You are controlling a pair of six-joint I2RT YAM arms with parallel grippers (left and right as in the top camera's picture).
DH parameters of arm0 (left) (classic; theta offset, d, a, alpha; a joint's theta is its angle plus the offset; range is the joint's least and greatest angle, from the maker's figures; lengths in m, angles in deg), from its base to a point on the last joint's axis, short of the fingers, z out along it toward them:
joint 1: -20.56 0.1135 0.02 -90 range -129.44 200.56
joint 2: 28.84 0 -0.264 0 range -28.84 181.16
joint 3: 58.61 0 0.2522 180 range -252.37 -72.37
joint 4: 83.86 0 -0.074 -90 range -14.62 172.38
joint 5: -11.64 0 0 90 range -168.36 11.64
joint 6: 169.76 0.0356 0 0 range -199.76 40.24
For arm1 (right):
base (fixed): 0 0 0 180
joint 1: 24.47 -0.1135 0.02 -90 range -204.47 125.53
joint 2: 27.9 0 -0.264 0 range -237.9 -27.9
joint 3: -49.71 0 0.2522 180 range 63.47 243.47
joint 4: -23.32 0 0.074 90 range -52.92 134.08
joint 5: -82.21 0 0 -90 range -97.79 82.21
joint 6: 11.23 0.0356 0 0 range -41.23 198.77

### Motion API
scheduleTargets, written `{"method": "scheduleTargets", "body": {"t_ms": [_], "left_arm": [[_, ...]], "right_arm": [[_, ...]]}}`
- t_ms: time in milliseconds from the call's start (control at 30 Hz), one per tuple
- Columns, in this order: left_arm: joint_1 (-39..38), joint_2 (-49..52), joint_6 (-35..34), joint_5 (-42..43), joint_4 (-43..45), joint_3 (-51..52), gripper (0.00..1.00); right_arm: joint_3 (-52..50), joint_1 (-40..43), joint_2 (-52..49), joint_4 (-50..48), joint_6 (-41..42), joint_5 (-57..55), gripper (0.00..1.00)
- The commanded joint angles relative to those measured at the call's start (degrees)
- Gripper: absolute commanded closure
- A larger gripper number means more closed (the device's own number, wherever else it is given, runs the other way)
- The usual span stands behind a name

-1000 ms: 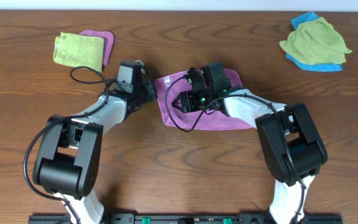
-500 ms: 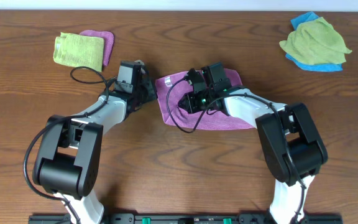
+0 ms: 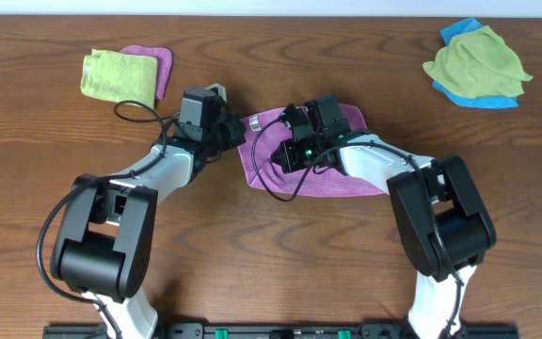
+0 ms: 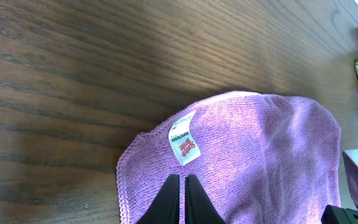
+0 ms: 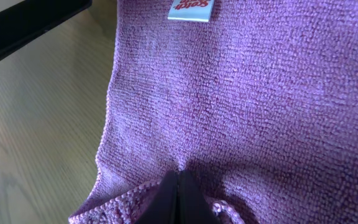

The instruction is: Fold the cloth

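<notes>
The robot's right gripper will next draw the pinched fold it holds back toward the robot's base, onto bare wood, and release it there, because the hemmed edge sits bunched.
The lilac-purple cloth (image 3: 332, 169) lies rumpled on the wooden table between my two arms. Its white label (image 3: 252, 122) shows near the left corner. My left gripper (image 3: 235, 134) is at that corner. In the left wrist view its black fingers (image 4: 181, 182) are shut, empty, above the cloth (image 4: 260, 143), just below the label (image 4: 184, 138). My right gripper (image 3: 285, 158) sits further in on the cloth. In the right wrist view it (image 5: 178, 177) is shut on a pinched fold of cloth (image 5: 260, 93), with puckers running to the tips and a hemmed edge bunched beneath.
A lime-green cloth (image 3: 119, 75) lies folded on another purple cloth (image 3: 161, 62) at the back left. At the back right, a green cloth (image 3: 478, 58) is heaped on a blue one (image 3: 483, 98). My left arm's dark body (image 5: 30, 22) crosses the right wrist view's top-left corner.
The right gripper's jaws have closed on the cloth. The left gripper has shifted slightly up and to the right.
</notes>
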Motion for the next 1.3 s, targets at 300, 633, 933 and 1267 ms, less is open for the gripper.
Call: {"method": "scheduleTargets", "body": {"t_ms": [300,633,933,1267], "left_arm": [[-0.4,6.5,-1.4,3.0,2.0,-1.2,0.94],[-0.4,6.7,-1.3,2.2,1.6,-1.2,0.94],[-0.4,6.7,-0.7,1.0,0.8,-1.2,0.94],[-0.4,6.7,-0.7,0.6,0.8,-1.2,0.94]], "right_arm": [[1.0,-0.7,1.7,0.2,-0.5,0.5,0.99],[1.4,-2.3,1.9,2.6,-0.5,1.9,0.99],[7.6,-1.8,6.9,19.4,-4.8,-6.1,0.99],[7.7,-2.4,11.8,32.8,-5.0,-5.9,0.99]]}}
